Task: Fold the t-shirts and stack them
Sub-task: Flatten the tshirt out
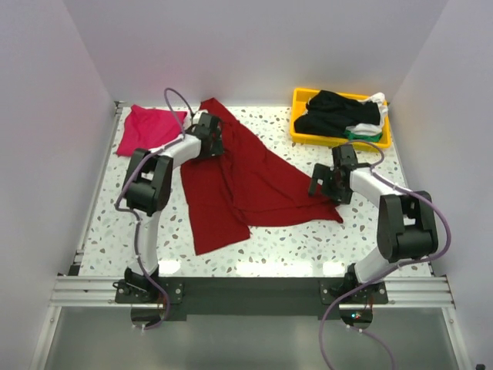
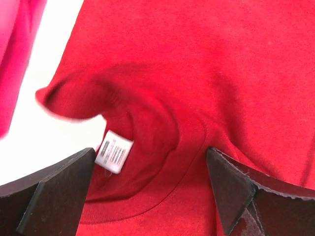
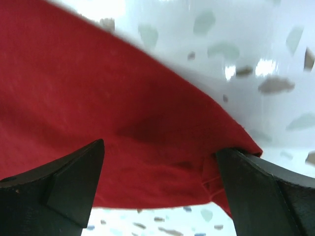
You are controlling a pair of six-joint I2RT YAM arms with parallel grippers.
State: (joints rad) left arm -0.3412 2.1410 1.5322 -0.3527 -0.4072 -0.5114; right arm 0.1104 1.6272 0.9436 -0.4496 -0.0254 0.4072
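I will lift my left gripper off the shirt's collar next, move it back and lower it onto the shirt's near corner (image 1: 198, 250) farthest from the tray, because that corner lies flat on the tabletop.
A dark red t-shirt (image 1: 246, 181) lies crumpled across the middle of the table. My left gripper (image 1: 208, 142) is open just over its collar, whose white label (image 2: 114, 151) shows between the fingers (image 2: 54, 189). My right gripper (image 1: 323, 183) is open over the shirt's right corner (image 3: 147, 147), its fingers (image 3: 74, 182) either side of the cloth edge. A folded magenta-pink t-shirt (image 1: 150, 127) lies at the back left. Black, white and green shirts (image 1: 343, 116) are heaped in the tray.
A yellow plastic tray (image 1: 299, 116) stands at the back right. White walls close in the table on three sides. The speckled tabletop (image 1: 293, 239) shows in front of the shirt.
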